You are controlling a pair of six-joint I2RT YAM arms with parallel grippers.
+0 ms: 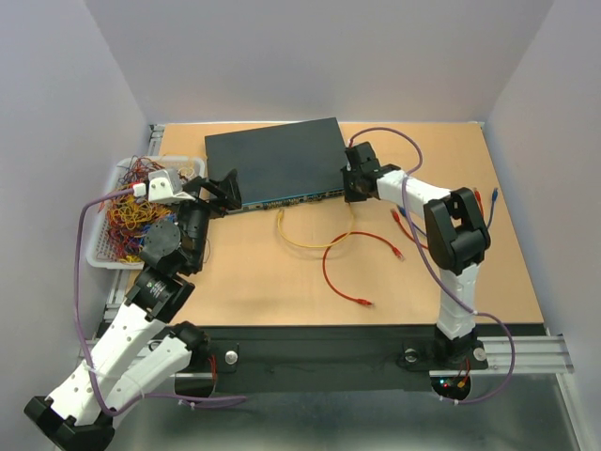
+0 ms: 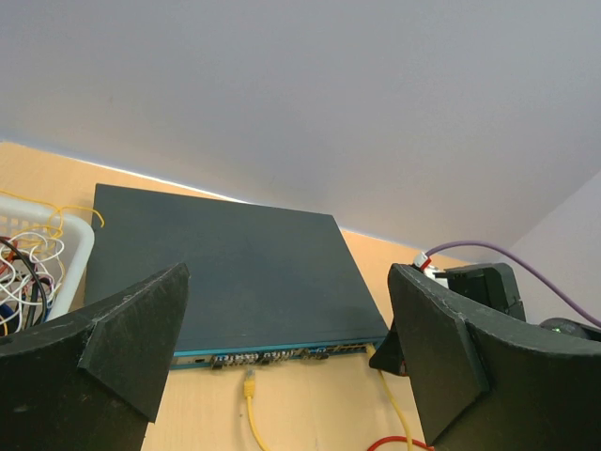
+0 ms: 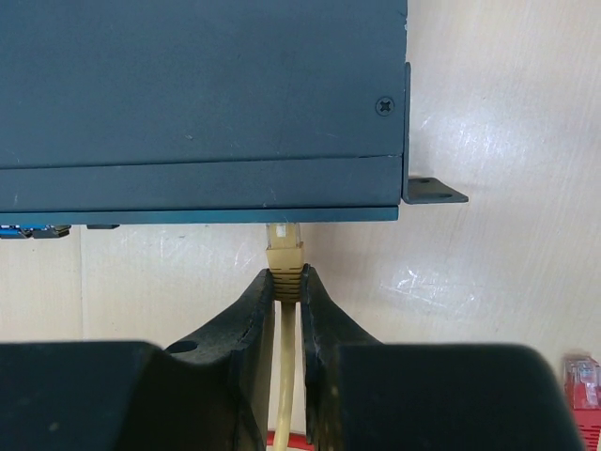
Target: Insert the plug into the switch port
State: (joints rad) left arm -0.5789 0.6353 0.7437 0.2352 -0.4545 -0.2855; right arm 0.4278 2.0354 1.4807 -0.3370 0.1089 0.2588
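The yellow plug still shows its clear front and should go outward next into the switch's end socket [image 3: 284, 225], which is just outward of my right gripper. My right gripper should push it in and then let go.
The switch [image 1: 277, 162] is a flat dark blue-grey box at the back of the table, its socket face toward me. It also shows in the left wrist view [image 2: 225, 277] and the right wrist view [image 3: 197, 103]. My right gripper [image 3: 286, 282] is shut on the yellow cable's plug [image 3: 285, 252], whose tip is at or just inside a socket at the switch's right end [image 1: 349, 188]. The cable's other plug [image 2: 249, 381] lies loose in front of the sockets. My left gripper [image 1: 223, 191] is open and empty by the switch's left front corner.
A white wire basket [image 1: 141, 211] full of tangled cables stands at the left. One red cable [image 1: 343, 277] and the yellow cable's loop [image 1: 315, 240] lie in front of the switch. More plugs [image 1: 484, 197] lie at the right. A metal bracket [image 3: 434, 191] juts from the switch's corner.
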